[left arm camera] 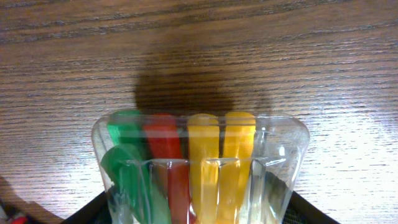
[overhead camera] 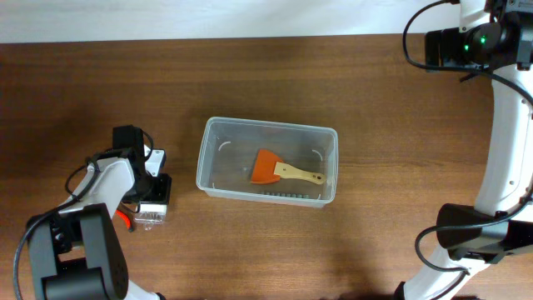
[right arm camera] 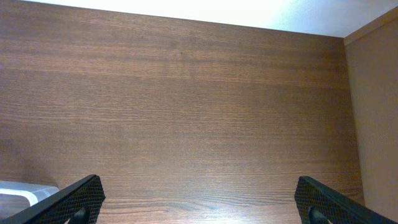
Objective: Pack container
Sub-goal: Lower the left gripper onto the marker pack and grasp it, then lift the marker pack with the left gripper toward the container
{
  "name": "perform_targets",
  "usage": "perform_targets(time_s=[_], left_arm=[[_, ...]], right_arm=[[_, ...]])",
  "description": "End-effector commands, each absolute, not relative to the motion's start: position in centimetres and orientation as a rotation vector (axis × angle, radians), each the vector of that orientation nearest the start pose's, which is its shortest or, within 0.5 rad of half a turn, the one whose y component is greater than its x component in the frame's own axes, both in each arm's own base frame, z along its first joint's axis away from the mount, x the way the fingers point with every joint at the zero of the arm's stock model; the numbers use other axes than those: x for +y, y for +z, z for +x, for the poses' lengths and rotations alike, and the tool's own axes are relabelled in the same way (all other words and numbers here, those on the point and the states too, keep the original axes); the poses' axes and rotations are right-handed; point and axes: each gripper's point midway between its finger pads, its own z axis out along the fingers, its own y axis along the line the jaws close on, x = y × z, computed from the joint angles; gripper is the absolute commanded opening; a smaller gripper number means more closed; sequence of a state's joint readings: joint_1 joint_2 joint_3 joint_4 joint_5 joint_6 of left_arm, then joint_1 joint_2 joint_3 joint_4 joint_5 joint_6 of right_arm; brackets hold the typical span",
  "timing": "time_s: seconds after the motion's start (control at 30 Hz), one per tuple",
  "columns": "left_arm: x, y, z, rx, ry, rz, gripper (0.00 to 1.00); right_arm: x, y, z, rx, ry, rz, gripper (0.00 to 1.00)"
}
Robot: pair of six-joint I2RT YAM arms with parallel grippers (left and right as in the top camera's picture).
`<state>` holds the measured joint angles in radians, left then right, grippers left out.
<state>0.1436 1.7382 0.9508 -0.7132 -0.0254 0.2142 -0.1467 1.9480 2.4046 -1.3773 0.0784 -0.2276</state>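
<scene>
Next, my left gripper rises, swings over the container and lowers to release the pack on the container's bottom [overhead camera: 232, 162] beside the scraper's orange blade, since that container end lies empty.
The container [overhead camera: 208, 171], a clear rectangular tub, stands in the middle of the table in the overhead view. An orange scraper with a wooden handle [overhead camera: 279, 171] lies inside it. My left gripper [overhead camera: 155, 193] is at the left of the table, well apart from the container. It is shut on a clear plastic pack [left arm camera: 199, 168] of green, red and yellow sticks, which also shows in the overhead view [overhead camera: 153, 213], low over the wood. My right gripper [right arm camera: 199, 199] is wide open and empty, high at the far right [overhead camera: 445, 46].
A small red object [overhead camera: 123, 219] lies by the left arm, just left of the pack. A pale rim [right arm camera: 25, 190] shows at the lower left of the right wrist view. The table's back edge meets a white wall [overhead camera: 250, 17].
</scene>
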Motion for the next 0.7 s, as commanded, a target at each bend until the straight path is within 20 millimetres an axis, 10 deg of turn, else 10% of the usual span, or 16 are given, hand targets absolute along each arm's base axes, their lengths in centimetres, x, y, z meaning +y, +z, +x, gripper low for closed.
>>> perform_targets(time_s=[0.0, 0.4, 0.67], left_arm=[[4.6, -1.1, 28.6, 3.104, 0.043, 0.099, 0.47], [5.1, 2.5, 32.8, 3.011, 0.064, 0.035, 0.02], [5.5, 11.9, 38.4, 2.867, 0.078, 0.044, 0.02]], right_arm=[[-8.2, 32.4, 45.3, 2.508, -0.243, -0.049, 0.99], [-8.2, 32.4, 45.3, 2.508, -0.248, -0.063, 0.99], [-8.2, 32.4, 45.3, 2.508, -0.248, -0.063, 0.99]])
